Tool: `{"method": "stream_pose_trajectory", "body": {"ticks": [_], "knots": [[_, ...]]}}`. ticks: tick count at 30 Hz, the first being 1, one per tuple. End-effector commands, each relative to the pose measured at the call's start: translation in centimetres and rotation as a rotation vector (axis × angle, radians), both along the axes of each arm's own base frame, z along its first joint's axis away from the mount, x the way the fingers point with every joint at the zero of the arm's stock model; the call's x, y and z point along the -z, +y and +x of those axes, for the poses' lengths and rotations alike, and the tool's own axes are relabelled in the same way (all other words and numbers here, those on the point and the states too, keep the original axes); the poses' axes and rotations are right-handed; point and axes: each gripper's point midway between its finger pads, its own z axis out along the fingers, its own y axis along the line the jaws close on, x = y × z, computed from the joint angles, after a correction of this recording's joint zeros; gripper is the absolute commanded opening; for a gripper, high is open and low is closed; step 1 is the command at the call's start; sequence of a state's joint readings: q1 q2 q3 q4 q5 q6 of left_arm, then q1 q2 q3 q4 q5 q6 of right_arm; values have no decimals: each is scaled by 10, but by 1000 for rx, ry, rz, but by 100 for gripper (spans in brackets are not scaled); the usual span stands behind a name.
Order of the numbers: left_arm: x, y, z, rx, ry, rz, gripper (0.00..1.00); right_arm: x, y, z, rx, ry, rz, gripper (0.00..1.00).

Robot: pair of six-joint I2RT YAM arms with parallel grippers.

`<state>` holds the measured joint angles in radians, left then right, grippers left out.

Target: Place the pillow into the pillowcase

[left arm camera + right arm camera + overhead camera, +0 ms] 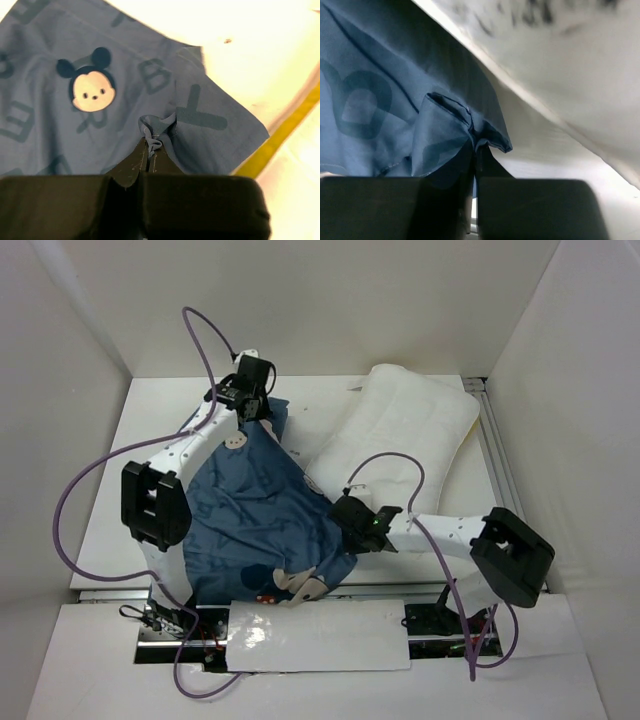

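My left gripper swings up, across and down next to release the pillowcase (pixel 255 510) by the table's far corner, since this lies to its left in the top view.
The blue pillowcase (pixel 255 510) with dark letters and mouse faces lies spread over the left and middle of the table. The cream-white pillow (pixel 405 435) lies at the back right, one end against the pillowcase's right edge. My left gripper (pixel 250 405) is shut on the pillowcase's far corner; the wrist view shows a pinch of blue cloth (pixel 155 137) between its jaws, with the pillow's yellow band (pixel 280 137) to the right. My right gripper (pixel 352 520) is shut on the pillowcase's right edge; its wrist view shows a blue hem fold (pixel 482 137) pinched, the pillow (pixel 580 75) above.
White walls close in the table on three sides. A metal rail (pixel 500 470) runs along the table's right edge. A white sheet (pixel 315 635) covers the near edge between the arm bases. Purple cables (pixel 75 500) loop off both arms.
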<state>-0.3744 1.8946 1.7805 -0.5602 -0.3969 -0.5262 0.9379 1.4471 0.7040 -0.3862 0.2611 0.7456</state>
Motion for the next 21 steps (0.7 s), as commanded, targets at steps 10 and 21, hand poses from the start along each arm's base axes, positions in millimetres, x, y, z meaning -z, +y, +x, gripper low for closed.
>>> {"method": "stream_pose_trajectory", "body": {"ticks": [10,21], "knots": [[-197,121,-46,-232,-409,-100,0,-275,-10,99,58,-775,92,0],[-424,229,-260,-555,-1007,6,0,-547,-22,54,-266,-1349,329,0]]}}
